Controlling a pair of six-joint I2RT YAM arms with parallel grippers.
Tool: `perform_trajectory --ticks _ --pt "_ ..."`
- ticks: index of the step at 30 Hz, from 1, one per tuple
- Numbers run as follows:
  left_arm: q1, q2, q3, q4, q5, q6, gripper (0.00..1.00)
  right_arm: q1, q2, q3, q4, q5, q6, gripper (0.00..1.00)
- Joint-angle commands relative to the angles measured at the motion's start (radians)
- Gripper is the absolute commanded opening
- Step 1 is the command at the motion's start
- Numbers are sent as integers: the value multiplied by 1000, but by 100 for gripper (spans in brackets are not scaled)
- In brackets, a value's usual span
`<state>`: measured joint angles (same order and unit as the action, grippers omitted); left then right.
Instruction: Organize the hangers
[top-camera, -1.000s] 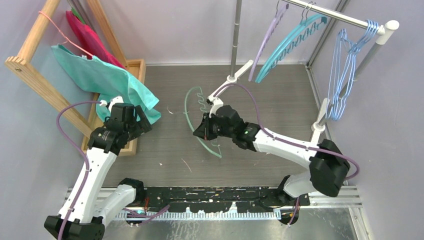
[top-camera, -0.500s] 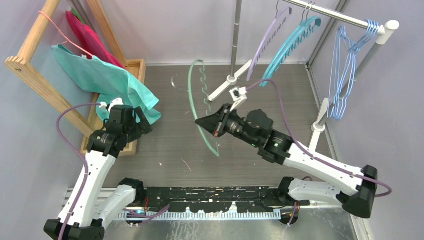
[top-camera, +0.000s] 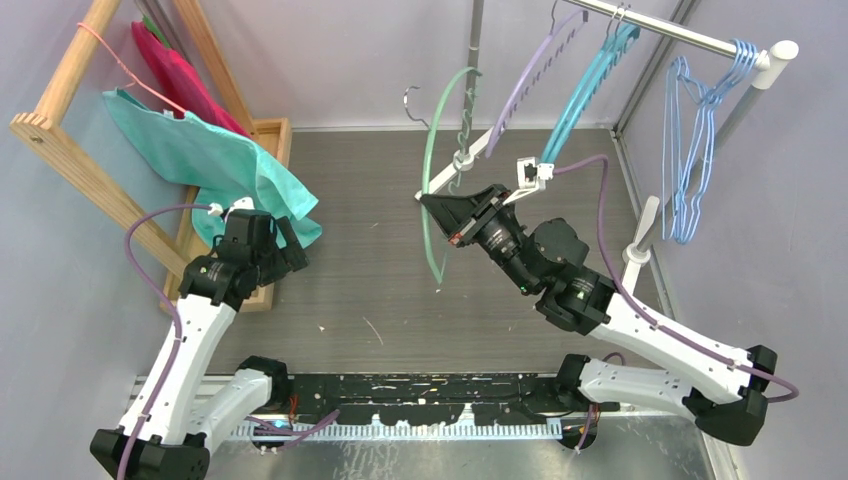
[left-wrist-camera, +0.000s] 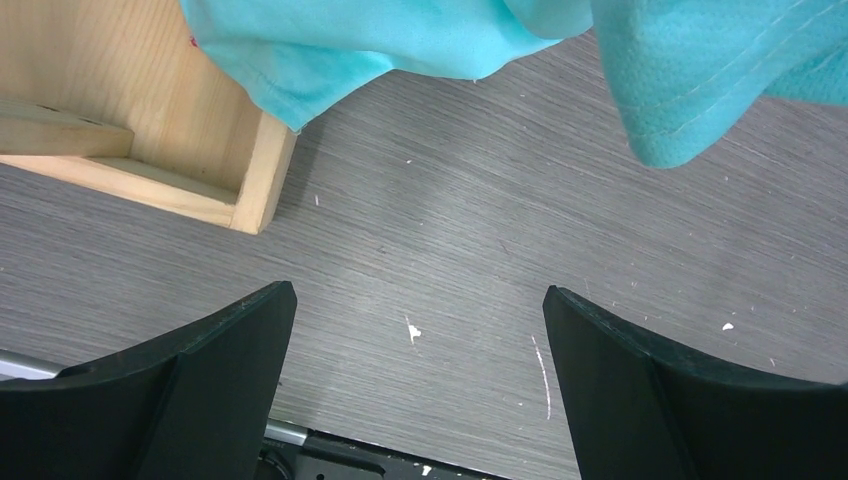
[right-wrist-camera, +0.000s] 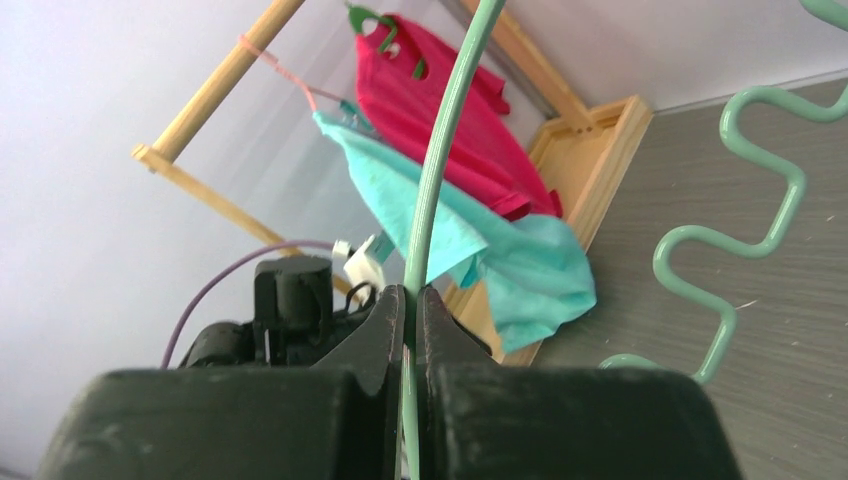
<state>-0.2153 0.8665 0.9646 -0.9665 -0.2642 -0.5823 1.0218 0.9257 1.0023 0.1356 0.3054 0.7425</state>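
I need to move my right gripper up and outward next. Then I should put the hook of the green hanger onto the bar beside the lilac hanger (top-camera: 525, 85).
My right gripper (top-camera: 434, 205) is shut on the thin arched top of a green hanger (top-camera: 428, 160) and holds it in the air, hook (top-camera: 412, 98) at the back. In the right wrist view the green arch (right-wrist-camera: 445, 150) runs up from between the pinched fingers (right-wrist-camera: 408, 300), with its zigzag bar (right-wrist-camera: 770, 170) to the right. A lilac hanger (top-camera: 525, 85), a teal hanger (top-camera: 585, 80) and several light-blue wire hangers (top-camera: 690, 150) hang on the silver rail (top-camera: 680, 35). My left gripper (left-wrist-camera: 418, 292) is open over bare table, holding nothing.
A wooden rack (top-camera: 70, 150) at the left carries a turquoise garment (top-camera: 200, 150), a red garment (top-camera: 180, 80) and a pink wire hanger (top-camera: 120, 60). The rail's upright pole (top-camera: 473, 60) stands just behind the green hanger. A wooden base corner (left-wrist-camera: 250, 190) lies near my left gripper.
My right arm has raised the green hanger off the table and carried it back and to the right, toward the rail. The left arm has stayed put.
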Motion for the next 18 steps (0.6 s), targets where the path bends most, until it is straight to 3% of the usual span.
perform_trajectory --ticks 1,6,18 --pt "5 -4 0 7 5 35 98 5 21 47 179 141 -58 1" --pt "5 -6 2 -1 4 39 98 -11 87 138 200 203 -118 1" --pt "5 -10 2 -1 9 51 98 -284 288 351 239 27 56 1"
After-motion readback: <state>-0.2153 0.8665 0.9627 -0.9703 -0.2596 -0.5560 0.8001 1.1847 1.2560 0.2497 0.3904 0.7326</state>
